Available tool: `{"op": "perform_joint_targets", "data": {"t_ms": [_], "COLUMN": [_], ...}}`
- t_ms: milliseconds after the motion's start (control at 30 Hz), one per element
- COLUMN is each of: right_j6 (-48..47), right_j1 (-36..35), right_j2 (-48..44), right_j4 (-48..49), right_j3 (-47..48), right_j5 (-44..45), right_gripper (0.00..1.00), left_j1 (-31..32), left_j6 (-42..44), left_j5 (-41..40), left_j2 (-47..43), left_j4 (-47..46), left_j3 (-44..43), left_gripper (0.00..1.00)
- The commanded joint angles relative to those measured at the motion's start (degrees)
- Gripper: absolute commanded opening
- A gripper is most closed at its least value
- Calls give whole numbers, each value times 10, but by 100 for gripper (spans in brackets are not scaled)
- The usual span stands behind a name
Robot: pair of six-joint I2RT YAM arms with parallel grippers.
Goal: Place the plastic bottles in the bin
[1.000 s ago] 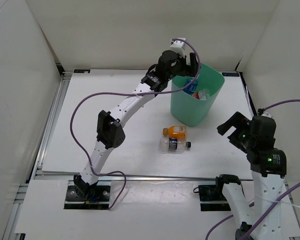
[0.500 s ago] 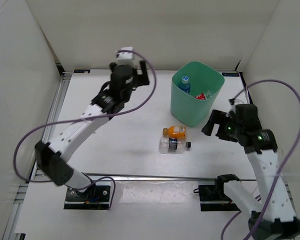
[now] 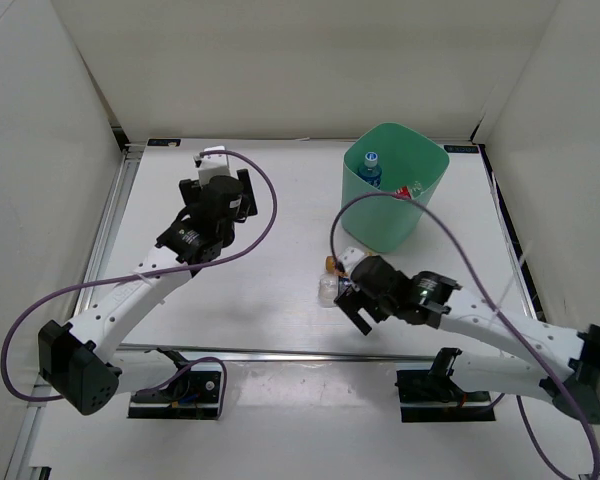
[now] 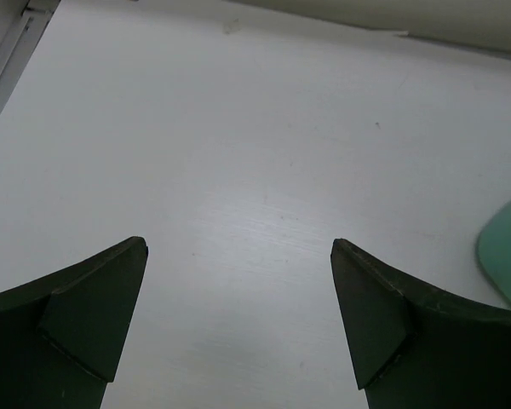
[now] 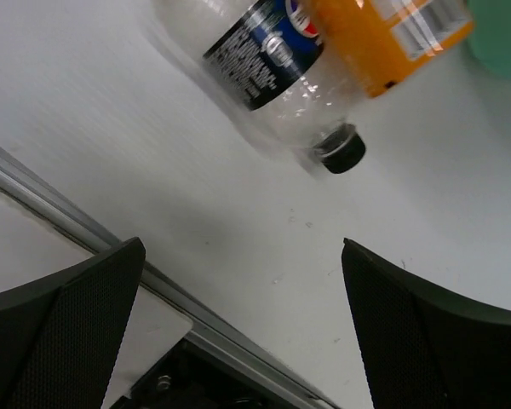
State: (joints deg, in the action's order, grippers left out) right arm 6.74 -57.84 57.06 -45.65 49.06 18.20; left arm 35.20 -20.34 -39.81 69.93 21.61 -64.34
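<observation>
I will move my right gripper to the left in the top view and down around the bottle's dark label (image 3: pixel 344 285), as the dark-label bottle is still outside the bin (image 3: pixel 392 215).
The mint-green bin (image 3: pixel 392 215) stands at the back right, with the blue-label bottle (image 3: pixel 371 168) and the red-label bottle (image 3: pixel 410 190) inside. The orange bottle (image 5: pixel 383 34) and the dark-label bottle with black cap (image 5: pixel 264 55) lie side by side on the table in front of the bin. In the top view they are mostly hidden under my right gripper (image 3: pixel 348 295). That gripper (image 5: pixel 243 256) is open and empty, hovering just near of the two bottles. My left gripper (image 3: pixel 230 195) is open and empty above bare table left of the bin (image 4: pixel 507 256).
A metal rail (image 5: pixel 85 221) runs along the table's near edge just below my right gripper. White walls enclose the table on the left, back and right. Purple cables loop over both arms.
My left gripper moved from over the bin back to the left and lower. My right arm swung in from the right side to just over the two bottles on the table.
</observation>
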Motion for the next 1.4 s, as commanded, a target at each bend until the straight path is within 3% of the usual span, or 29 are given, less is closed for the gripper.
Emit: {"op": "perform_joint_targets", "data": {"t_ms": [0,333,700,1033,1367], "right_j6": [-77,-231,-237,-209,-183], "right_j1": [-38,-9,-3,19,30], "right_j2": [39,140,252,282,287], "right_j4": [95,206,249,239,221], "right_j3": [-36,-22,15,20,26], "right_j5": [58,40,3,-9,-55], "right_gripper": [100,100,100,100,78], "left_j1": [-10,-27,-32,-60,-73], "left_j6": [-29,-16,-16,-6,-1], "left_j5": [-10,18,32,39,45], "left_j2": [-16,19,19,8,31], "left_j4": [41,59,75,92,97], "left_j3": [5,-17,-27,-22,-51], "left_gripper": [100,100,100,100,100]}}
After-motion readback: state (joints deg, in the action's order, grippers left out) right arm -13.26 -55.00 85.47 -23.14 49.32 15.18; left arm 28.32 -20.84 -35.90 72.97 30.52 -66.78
